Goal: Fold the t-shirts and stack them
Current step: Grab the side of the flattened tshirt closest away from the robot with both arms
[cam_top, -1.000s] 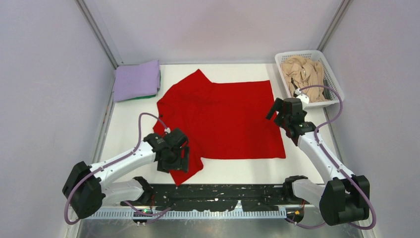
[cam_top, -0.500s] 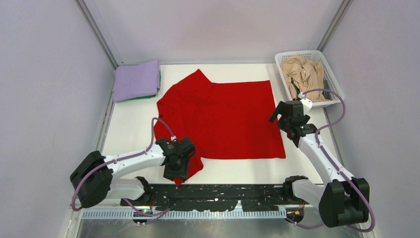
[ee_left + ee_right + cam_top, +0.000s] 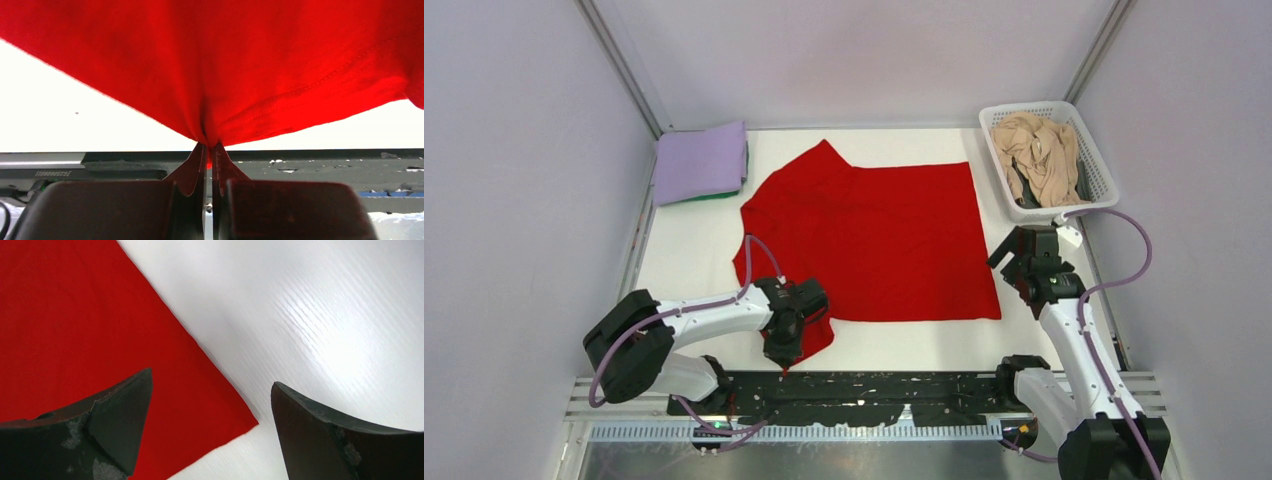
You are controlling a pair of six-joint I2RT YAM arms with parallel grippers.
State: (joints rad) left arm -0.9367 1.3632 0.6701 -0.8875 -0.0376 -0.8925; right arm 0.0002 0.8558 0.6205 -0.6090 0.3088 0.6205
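Observation:
My right gripper moves down and back onto the bright red t-shirt's near corner [image 3: 997, 315] [image 3: 248, 424] next, because that corner lies nearer the black bar than my open fingers.
The bright red t-shirt [image 3: 879, 240] lies spread on the white table. My left gripper [image 3: 784, 352] is shut on its near left sleeve, and in the left wrist view the red cloth [image 3: 220, 70] hangs pinched in my left gripper [image 3: 210, 149]. My right gripper [image 3: 1016, 270] is open and empty above the shirt's near right corner [image 3: 220, 425], which shows between my right gripper's [image 3: 212, 390] fingers. A folded lavender t-shirt [image 3: 700, 160] lies on a green one [image 3: 714, 196] at the back left. The beige t-shirt [image 3: 1036, 150] lies crumpled in the basket.
The white lattice basket [image 3: 1106, 180] stands at the back right, by the right wall. A black rail [image 3: 874, 392] runs along the table's near edge between the arm bases. Grey walls close in the left, back and right sides.

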